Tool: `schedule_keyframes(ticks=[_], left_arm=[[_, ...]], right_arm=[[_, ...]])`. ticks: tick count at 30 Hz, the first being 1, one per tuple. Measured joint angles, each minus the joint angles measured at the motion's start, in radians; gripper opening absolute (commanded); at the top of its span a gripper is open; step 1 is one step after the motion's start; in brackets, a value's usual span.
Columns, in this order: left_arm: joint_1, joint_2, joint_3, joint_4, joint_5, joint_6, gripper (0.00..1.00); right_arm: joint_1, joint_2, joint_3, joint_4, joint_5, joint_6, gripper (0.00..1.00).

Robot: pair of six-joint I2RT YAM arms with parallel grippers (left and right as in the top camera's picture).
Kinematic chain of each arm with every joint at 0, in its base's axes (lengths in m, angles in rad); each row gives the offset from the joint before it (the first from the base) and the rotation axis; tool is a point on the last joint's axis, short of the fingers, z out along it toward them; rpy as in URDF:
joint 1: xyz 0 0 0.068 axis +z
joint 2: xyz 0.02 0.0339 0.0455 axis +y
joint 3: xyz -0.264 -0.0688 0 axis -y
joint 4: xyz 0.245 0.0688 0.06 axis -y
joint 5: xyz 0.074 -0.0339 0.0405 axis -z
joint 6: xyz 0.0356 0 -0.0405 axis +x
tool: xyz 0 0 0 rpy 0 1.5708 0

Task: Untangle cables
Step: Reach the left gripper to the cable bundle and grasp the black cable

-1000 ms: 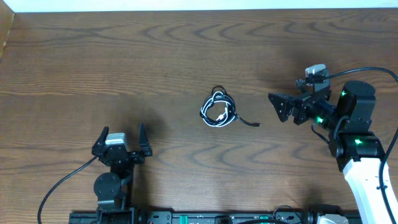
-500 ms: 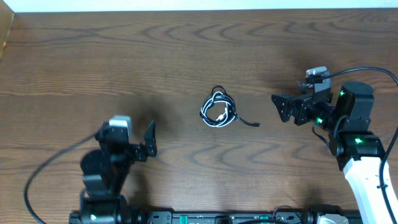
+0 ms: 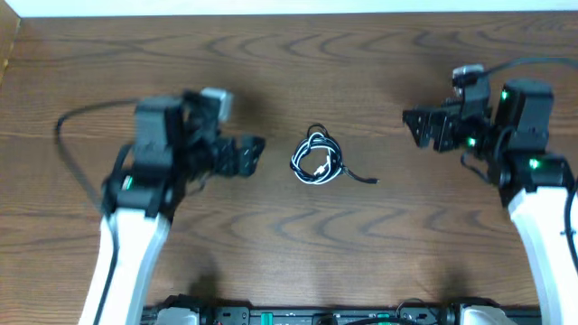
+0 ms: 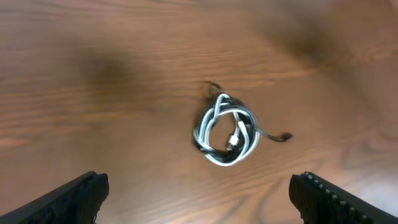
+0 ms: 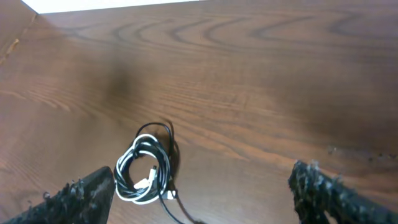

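Observation:
My left gripper comes down next onto the black loop that sticks out past the coil's far edge, free of the white cable.
A black cable and a white cable lie wound together in one small coil (image 3: 317, 159) at the middle of the wooden table. A black tail with a plug (image 3: 365, 179) trails out to its right. The coil also shows in the left wrist view (image 4: 226, 130) and the right wrist view (image 5: 146, 172). My left gripper (image 3: 249, 155) is open and empty, just left of the coil. My right gripper (image 3: 421, 129) is open and empty, to the right of the coil and apart from it.
The wooden table (image 3: 289, 72) has a white strip along its far edge. A rail runs along the near edge (image 3: 307, 316). Thick black arm wires hang beside each arm.
My left arm has swung up from the near left edge to just left of the coil. My right gripper has shifted slightly away from me. The coil has not moved.

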Motion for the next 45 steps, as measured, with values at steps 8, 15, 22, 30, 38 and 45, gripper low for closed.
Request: schedule_keyframes(ticks=[8, 15, 22, 30, 38, 45], left_arm=[[-0.072, 0.206, 0.084, 0.037, 0.031, -0.031, 0.98], [-0.101, 0.318, 0.084, 0.099, 0.068, -0.059, 0.78], [-0.183, 0.481, 0.084, 0.174, 0.007, -0.137, 0.62], [-0.241, 0.546, 0.084, 0.180, -0.156, -0.267, 0.60], [-0.244, 0.610, 0.084, 0.187, -0.199, -0.364, 0.60], [-0.244, 0.631, 0.084, 0.225, -0.203, -0.365, 0.60]], right_arm=[[0.000, 0.116, 0.052, 0.021, -0.003, 0.007, 0.99], [0.000, 0.132, 0.052, 0.023, -0.005, 0.007, 0.99], [0.000, 0.132, 0.052, 0.022, -0.006, 0.007, 0.94], [0.000, 0.133, 0.052, 0.003, -0.008, 0.007, 0.89], [0.000, 0.133, 0.052, -0.008, -0.008, 0.007, 0.88], [0.000, 0.133, 0.052, -0.010, -0.008, 0.007, 0.88]])
